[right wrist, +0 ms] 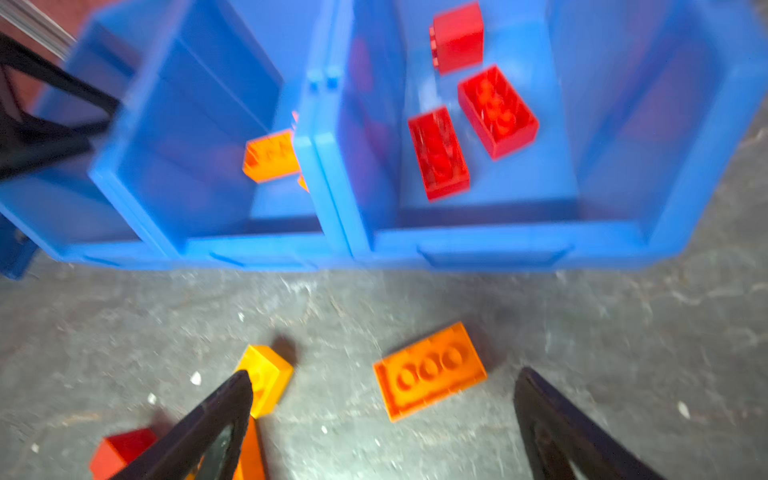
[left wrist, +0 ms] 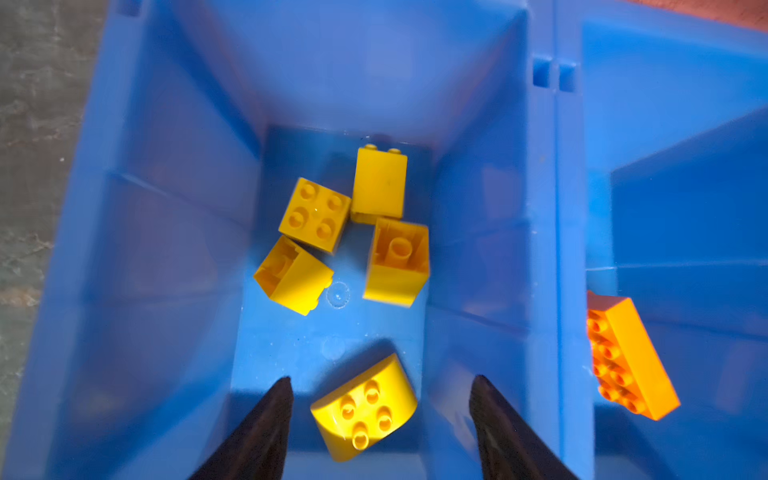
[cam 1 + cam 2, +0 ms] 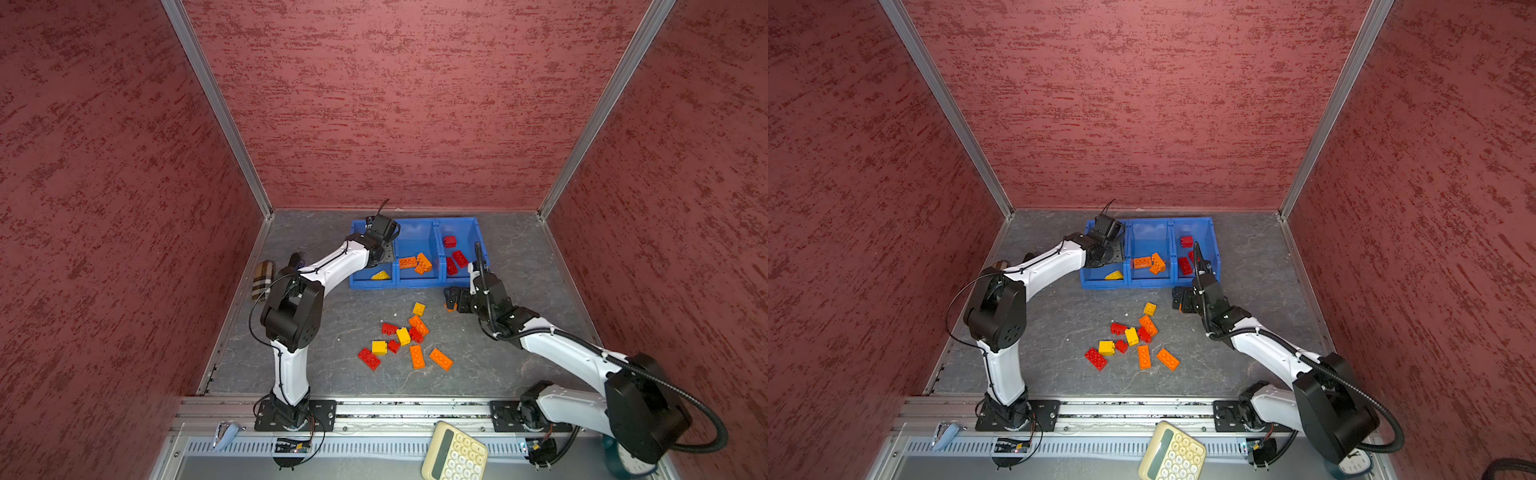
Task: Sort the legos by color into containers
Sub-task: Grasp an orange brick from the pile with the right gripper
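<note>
The long orange lego (image 1: 430, 370) lies slanted below my right gripper's fingers, so the gripper next needs to go down onto it and turn slightly to bring its fingers to both short ends.
Three joined blue containers (image 3: 415, 283) stand at the back of the table. My left gripper (image 3: 383, 251) hangs over the left one, open (image 2: 380, 380). A rounded yellow lego (image 2: 363, 409) lies loose below its fingers, touching neither, beside several other yellow legos (image 2: 313, 214). Orange legos (image 3: 417, 262) lie in the middle container and red ones (image 3: 455, 257) in the right. My right gripper (image 3: 453, 299) is open (image 1: 385, 372) low over the table before the right container, above a long orange lego (image 1: 430, 371). Loose red, yellow and orange legos (image 3: 405, 338) are scattered mid-table.
A plaid roll (image 3: 263, 279) lies at the table's left edge. A cream calculator (image 3: 455, 455) rests on the front rail and a clock face (image 3: 631, 463) shows at the front right. Red walls close in three sides.
</note>
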Tool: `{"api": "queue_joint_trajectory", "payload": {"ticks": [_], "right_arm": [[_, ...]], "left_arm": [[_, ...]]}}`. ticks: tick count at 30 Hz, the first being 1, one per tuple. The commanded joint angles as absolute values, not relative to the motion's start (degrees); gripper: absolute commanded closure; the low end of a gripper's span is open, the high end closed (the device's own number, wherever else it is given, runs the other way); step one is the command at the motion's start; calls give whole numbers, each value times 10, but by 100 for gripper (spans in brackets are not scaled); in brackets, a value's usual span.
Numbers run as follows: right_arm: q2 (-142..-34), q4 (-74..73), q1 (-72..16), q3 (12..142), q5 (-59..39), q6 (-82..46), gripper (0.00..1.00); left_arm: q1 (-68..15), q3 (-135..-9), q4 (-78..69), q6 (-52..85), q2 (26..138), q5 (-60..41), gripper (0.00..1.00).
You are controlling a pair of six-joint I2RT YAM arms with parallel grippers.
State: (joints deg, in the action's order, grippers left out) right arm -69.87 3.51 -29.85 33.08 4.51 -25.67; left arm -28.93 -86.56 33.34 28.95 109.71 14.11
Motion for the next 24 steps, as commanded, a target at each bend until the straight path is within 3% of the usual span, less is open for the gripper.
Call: {"api": "queue_joint_trajectory", "payload": {"ticks": [1,8,14,24], "right_arm": [[-723,91,-293,361,23,-223,1],[-820,112,-248,415,-45,-163,1],[-887,130,-248,462,-21,-144,1],[-917,108,-271,450,-65,-147,2]], "left_arm": [[-287,-854,326,287,1061,136,27],[-286,-813,314,303,1029,145,15],[-285,-790,314,316,1017,144,8],[-285,-773,305,316,1004,149,0]]}}
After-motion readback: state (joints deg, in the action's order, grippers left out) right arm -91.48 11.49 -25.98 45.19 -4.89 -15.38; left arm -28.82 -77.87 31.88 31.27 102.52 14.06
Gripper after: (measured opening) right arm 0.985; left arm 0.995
